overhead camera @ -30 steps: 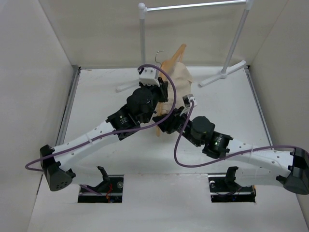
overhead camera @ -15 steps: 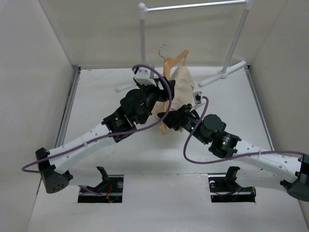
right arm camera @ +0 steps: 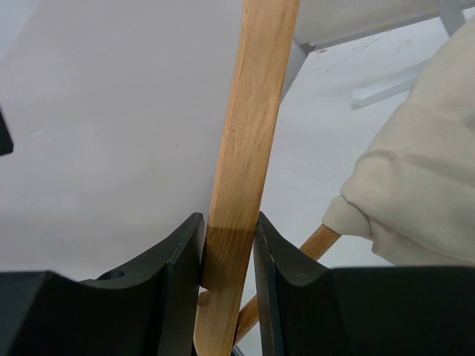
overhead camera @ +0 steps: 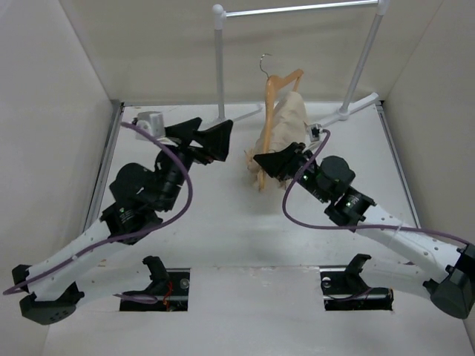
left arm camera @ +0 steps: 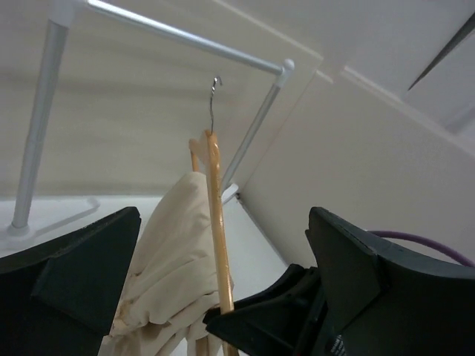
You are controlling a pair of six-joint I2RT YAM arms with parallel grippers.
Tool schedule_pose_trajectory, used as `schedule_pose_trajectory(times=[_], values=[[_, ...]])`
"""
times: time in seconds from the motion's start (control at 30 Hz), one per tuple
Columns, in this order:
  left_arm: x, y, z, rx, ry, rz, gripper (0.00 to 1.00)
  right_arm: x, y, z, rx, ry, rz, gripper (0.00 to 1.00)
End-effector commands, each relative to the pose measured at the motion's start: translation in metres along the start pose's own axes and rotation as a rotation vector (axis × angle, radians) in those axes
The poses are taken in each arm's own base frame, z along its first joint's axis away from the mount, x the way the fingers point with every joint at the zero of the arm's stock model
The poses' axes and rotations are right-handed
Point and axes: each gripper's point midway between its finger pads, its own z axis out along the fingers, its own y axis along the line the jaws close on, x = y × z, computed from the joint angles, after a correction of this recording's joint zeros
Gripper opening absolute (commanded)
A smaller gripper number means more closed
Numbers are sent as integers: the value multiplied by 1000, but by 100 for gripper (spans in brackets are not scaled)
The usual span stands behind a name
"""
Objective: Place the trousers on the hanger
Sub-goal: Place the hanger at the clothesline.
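Observation:
My right gripper will carry the hanger (overhead camera: 280, 83) outward, hook it over the rack's top bar (overhead camera: 315, 7) and let go of the hanger's lower end, because the trousers already drape over the hanger.
The orange-tan wooden hanger (overhead camera: 280, 83) stands tilted above the table, hook up, with the beige trousers (overhead camera: 286, 122) draped over it in a bunch. My right gripper (overhead camera: 269, 162) is shut on the hanger's lower end. In the right wrist view its two black fingers clamp the wooden arm (right arm camera: 249, 133), and the trousers (right arm camera: 415, 193) hang at the right. My left gripper (overhead camera: 205, 136) stands wide open to the left of the hanger, apart from it and holding nothing. In the left wrist view the hanger (left arm camera: 215, 222) and the trousers (left arm camera: 174, 252) show between its spread fingers.
A white-and-silver garment rack stands at the back, with its top bar (overhead camera: 297, 9), left post (overhead camera: 220, 67) and right foot (overhead camera: 349, 110) close behind the hanger. White walls close in the table on the left, right and back. Purple cables loop off both arms.
My left gripper has opened, let go of the hanger and drawn back to the left. My right gripper has carried the hanger with the trousers up and toward the rack.

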Motion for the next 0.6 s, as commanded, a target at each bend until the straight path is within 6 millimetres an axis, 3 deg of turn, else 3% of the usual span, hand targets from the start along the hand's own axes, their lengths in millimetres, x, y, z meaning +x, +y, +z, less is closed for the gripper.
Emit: schedule_pose_trajectory(times=[0.0, 0.13, 0.4, 0.57], values=[[-14, 23, -12, -45, -66, -3, 100, -78, 53, -2, -180, -171, -51, 13], [30, 59, -20, -135, 13, 34, 100, -120, 37, 7, -149, -183, -82, 12], [151, 124, -49, -286, 252, 51, 100, -184, -6, 33, -76, -170, -98, 12], [194, 148, -74, -327, 338, 36, 100, -214, -26, 46, -63, -152, -96, 12]])
